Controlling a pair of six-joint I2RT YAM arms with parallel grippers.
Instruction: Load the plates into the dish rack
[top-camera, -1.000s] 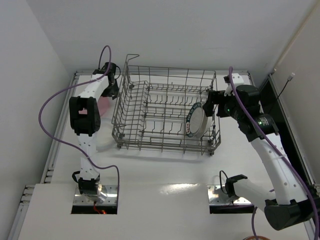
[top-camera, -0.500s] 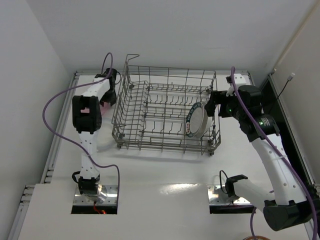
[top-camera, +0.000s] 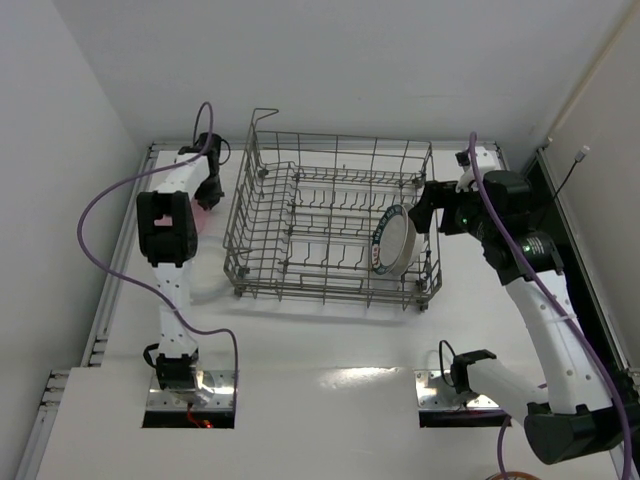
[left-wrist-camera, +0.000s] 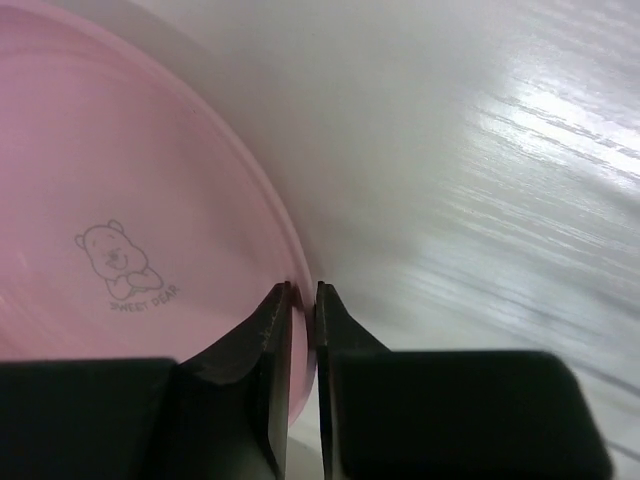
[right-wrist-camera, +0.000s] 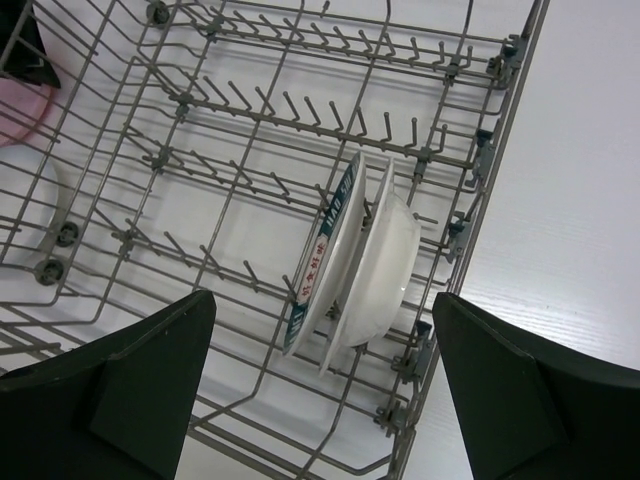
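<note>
The rack's wires (top-camera: 361, 250) beside the teal-rimmed plate are empty. I should next lift my left gripper over the rack's side, turn the pink plate (top-camera: 207, 218) upright and lower it into those wires.
The grey wire dish rack (top-camera: 300, 285) stands mid-table. Two plates stand on edge in its right end: one with a teal patterned rim (top-camera: 383, 232) (right-wrist-camera: 325, 240) and a plain white one (top-camera: 402, 250) (right-wrist-camera: 385, 265) right beside it. The pink plate (left-wrist-camera: 130, 180) (top-camera: 207, 218) lies on the table left of the rack. My left gripper (left-wrist-camera: 303, 290) (top-camera: 207, 190) is shut on its rim, one finger on each face. Over the rack's right end my right gripper (right-wrist-camera: 320, 300) (top-camera: 425, 208) hangs open and holds nothing.
The rack's tall side walls and upright tines (right-wrist-camera: 250, 110) stand between the two arms. A pale rounded rim (right-wrist-camera: 45, 195) shows through the rack's left wall, under the pink plate's edge (right-wrist-camera: 25, 110). White walls close in the table at the back and left.
My left gripper has shut on the pink plate's rim, and its wrist shifted a little toward the back left. The right arm barely moved.
</note>
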